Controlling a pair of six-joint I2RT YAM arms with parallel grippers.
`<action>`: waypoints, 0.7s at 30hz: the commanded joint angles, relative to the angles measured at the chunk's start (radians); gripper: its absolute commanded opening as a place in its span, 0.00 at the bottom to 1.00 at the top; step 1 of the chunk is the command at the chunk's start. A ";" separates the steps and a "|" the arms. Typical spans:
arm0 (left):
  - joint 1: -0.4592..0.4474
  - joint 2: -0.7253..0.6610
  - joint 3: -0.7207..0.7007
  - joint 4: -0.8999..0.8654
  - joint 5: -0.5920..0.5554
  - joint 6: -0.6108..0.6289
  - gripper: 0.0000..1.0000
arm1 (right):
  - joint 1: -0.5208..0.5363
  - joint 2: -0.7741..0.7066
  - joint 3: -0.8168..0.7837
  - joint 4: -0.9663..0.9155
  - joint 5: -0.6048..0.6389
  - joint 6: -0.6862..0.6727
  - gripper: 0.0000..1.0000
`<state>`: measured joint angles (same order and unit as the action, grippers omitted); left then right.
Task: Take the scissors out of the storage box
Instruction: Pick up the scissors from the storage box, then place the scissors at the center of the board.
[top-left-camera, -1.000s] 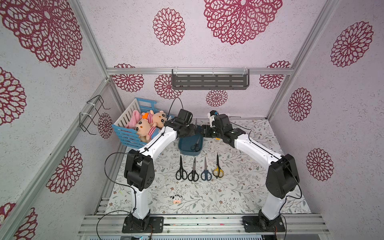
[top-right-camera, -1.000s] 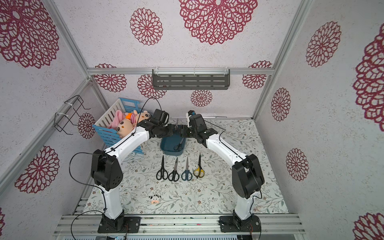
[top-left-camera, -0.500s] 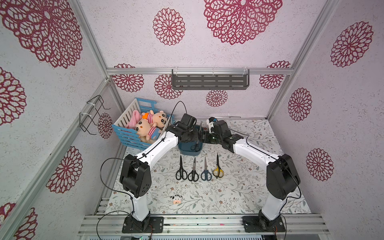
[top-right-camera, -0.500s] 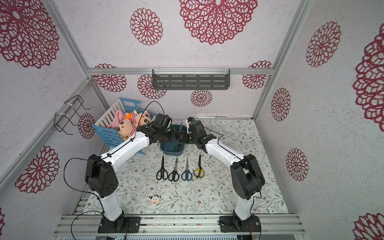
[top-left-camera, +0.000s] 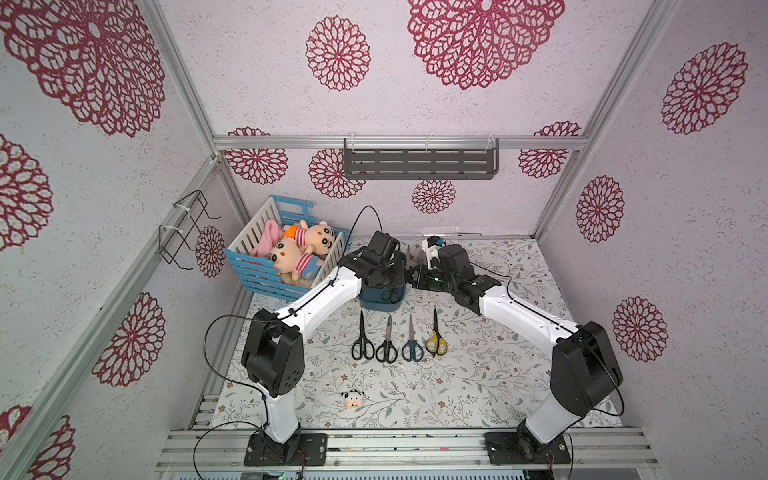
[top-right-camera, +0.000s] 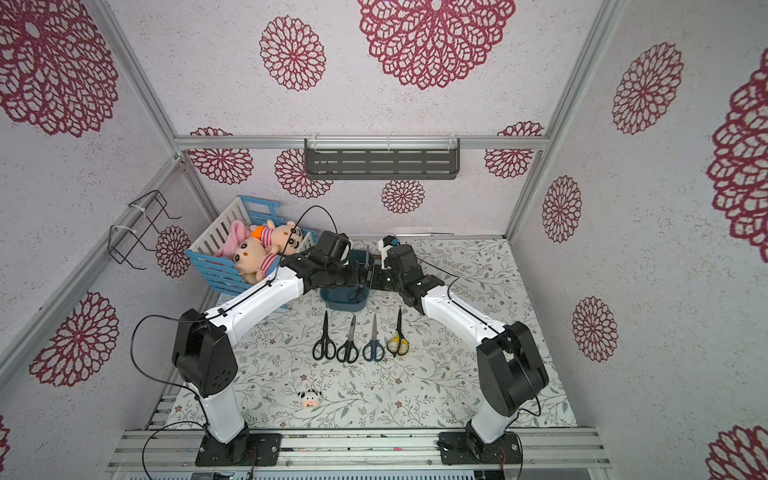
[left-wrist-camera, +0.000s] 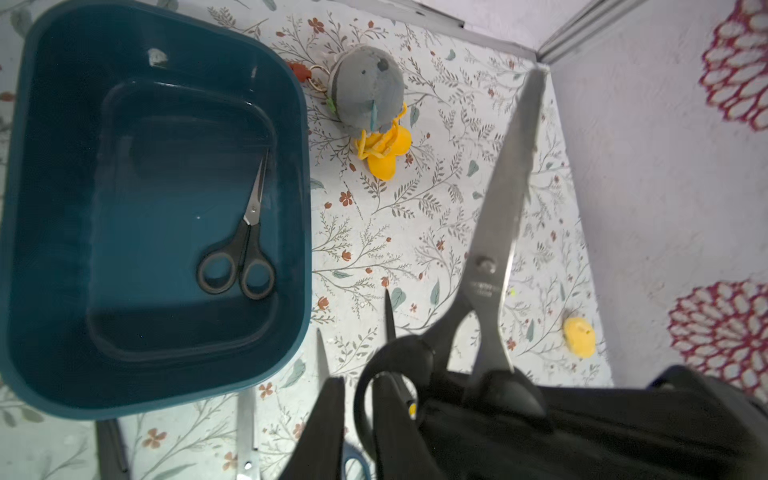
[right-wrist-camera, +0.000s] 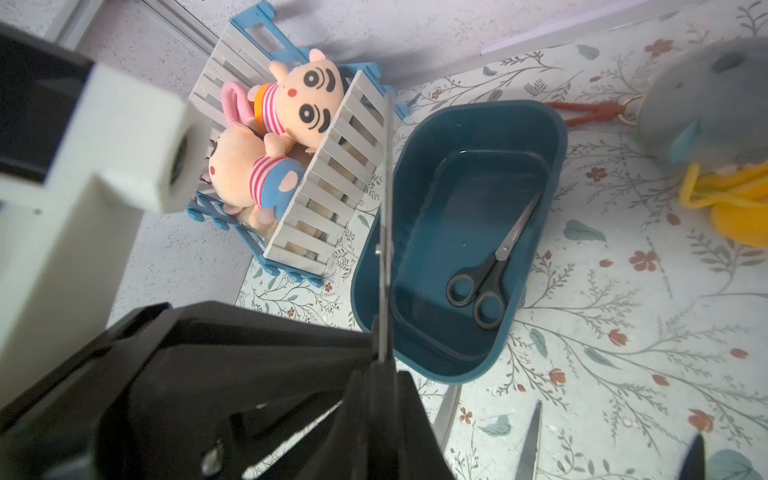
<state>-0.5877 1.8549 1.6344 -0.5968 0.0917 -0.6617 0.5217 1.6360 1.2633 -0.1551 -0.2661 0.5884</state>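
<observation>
The right gripper draws its pair back and down next. It releases the pair on the bare mat (top-left-camera: 462, 338) beside the yellow-handled scissors, where the row has space.
Above the dark teal storage box (top-left-camera: 380, 306) (top-right-camera: 343, 306) my two grippers meet around a large black-handled pair of scissors (left-wrist-camera: 498, 208) (right-wrist-camera: 386, 208). The right gripper (right-wrist-camera: 382, 374) (top-left-camera: 412, 276) is shut on that pair at the handle end. The left gripper (left-wrist-camera: 360, 380) (top-left-camera: 400, 272) has its jaws slightly parted, with one handle ring loose between them. A small black pair of scissors (left-wrist-camera: 245, 253) (right-wrist-camera: 490, 266) lies inside the box (left-wrist-camera: 303, 166) (right-wrist-camera: 557, 137). Several pairs of scissors (top-left-camera: 387, 343) (top-right-camera: 351, 343) lie in a row on the mat in front of the box.
A blue-and-white slatted crate (top-left-camera: 249, 266) (right-wrist-camera: 332, 195) with plush dolls stands left of the box. A grey plush toy (left-wrist-camera: 368, 87) with yellow feet lies to the right of the box. A small cow toy (top-left-camera: 352, 400) lies near the front edge. A small yellow piece (left-wrist-camera: 579, 336) lies by the right wall.
The left arm carried the large scissors to the right to meet the right gripper. The right gripper closed on them, and the left jaws have parted slightly.
</observation>
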 joint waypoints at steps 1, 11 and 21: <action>-0.008 -0.069 -0.023 0.045 -0.018 -0.010 0.33 | -0.018 -0.084 -0.002 -0.021 0.000 -0.002 0.06; 0.011 -0.140 -0.047 -0.082 -0.176 0.030 0.55 | -0.223 -0.307 -0.271 -0.261 -0.001 -0.094 0.08; 0.036 -0.200 -0.142 -0.109 -0.206 0.006 0.56 | -0.244 -0.346 -0.579 -0.191 -0.020 -0.088 0.10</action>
<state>-0.5587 1.6814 1.4994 -0.6888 -0.0933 -0.6548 0.2771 1.2972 0.7052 -0.4061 -0.2672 0.5079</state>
